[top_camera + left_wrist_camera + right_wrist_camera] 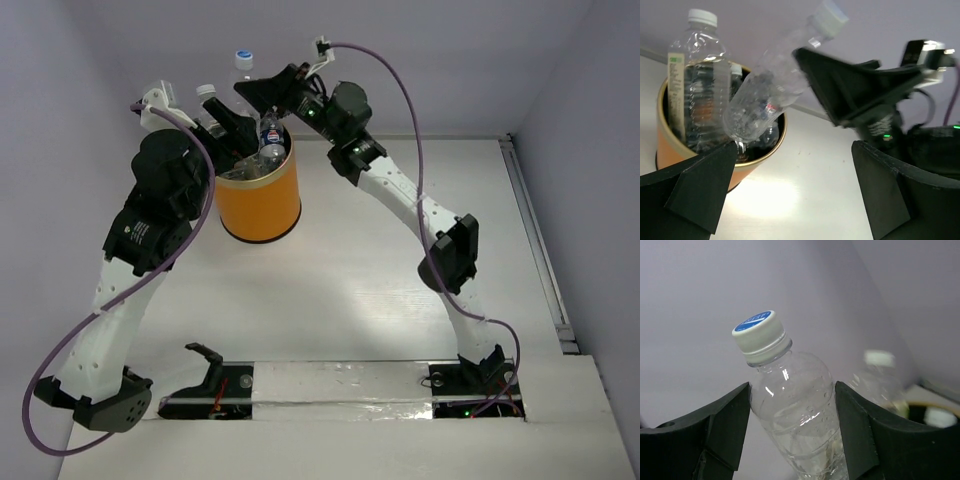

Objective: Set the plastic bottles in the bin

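Observation:
The tilted bottle (790,395) already has its base pointing into the bin's opening. My right gripper will move down next toward the bin's opening (918,412) below it and release the bottle there.
The orange bin (262,205) with a gold rim (771,146) stands at the back left of the table, with several clear plastic bottles poking out of it. One upright bottle (696,80) has a white cap, and a blue-labelled bottle (271,135) sits in the middle. My right gripper (258,95) (792,405) is shut on a tilted clear bottle (790,395) (777,85) with a blue-topped white cap (243,58); its base is still above the bin's mouth. My left gripper (795,200) (226,122) hangs open just left of the bin, with nothing between its fingers.
The white table (360,290) spreads in front of and to the right of the bin. A grey back wall (450,60) stands close behind both grippers. A purple cable (400,90) loops over the right arm.

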Robot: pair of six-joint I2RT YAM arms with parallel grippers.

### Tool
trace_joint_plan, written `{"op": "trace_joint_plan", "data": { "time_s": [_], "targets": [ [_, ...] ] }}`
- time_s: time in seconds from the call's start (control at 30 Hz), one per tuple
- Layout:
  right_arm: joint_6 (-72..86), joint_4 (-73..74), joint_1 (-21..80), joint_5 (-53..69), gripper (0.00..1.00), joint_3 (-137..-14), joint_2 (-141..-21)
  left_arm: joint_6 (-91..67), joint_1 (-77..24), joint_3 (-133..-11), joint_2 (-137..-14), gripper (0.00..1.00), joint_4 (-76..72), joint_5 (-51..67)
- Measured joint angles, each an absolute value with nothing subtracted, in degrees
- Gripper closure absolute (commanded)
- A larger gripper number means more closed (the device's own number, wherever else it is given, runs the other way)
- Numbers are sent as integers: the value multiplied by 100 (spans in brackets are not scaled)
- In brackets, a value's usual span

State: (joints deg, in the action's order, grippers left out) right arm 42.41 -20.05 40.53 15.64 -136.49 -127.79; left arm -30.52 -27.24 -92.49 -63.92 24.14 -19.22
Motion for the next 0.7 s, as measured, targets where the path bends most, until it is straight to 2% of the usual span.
{"op": "trace_joint_plan", "data": {
  "time_s": [0.17,0.3,0.7],
  "targets": [
    [3612,-1892,4261,1041,40,-12184,-12680,-3050,-2724,-9017,-6119,2,2648,-2021],
    [3326,-2486,4449,569,39,-11487,-12376,-3048,-2724,-8958,-5970,2,2665,-2038],
    [2375,-1935,4829,128,39,-11286,-11917,-3006,-2724,-8698,-5828,2,2508,-1977]
  ]
}}
